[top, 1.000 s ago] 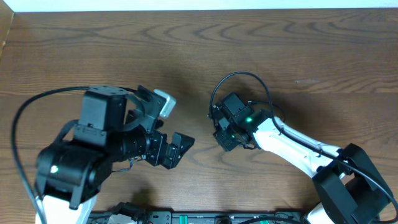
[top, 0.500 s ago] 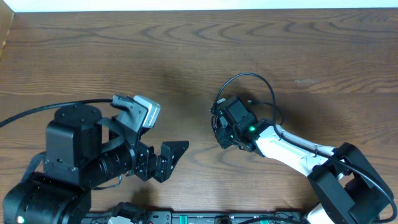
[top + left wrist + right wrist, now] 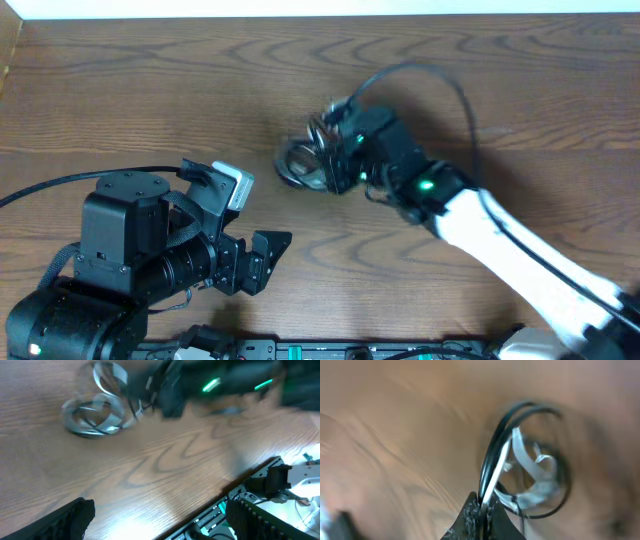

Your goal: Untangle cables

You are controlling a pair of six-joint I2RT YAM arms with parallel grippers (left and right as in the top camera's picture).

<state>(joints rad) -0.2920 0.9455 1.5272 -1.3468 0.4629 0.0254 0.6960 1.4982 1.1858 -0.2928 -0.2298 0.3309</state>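
Note:
I should pull my right gripper away from the coil next and release the white cord over the bare wood, which lies to the gripper's right in the overhead view.
The cables are a blurred coil of thin black and white cord hanging above the wooden table, just left of my right gripper. In the right wrist view that gripper is shut on a black strand and a white strand pinched side by side. The rest of the white cord bunches inside the black loop beyond. In the left wrist view the coil lies far ahead at the upper left. My left gripper is open and empty, well below and left of the coil, its fingers wide apart.
The thick black lead of the right arm arcs above its wrist. The left arm's lead runs off to the left. A rail with electronics lines the table's near edge. Bare wood spans the far side.
The right gripper has shut on the cords and swung up and to the left, bringing the coil into sight. The left arm dropped back towards the near edge.

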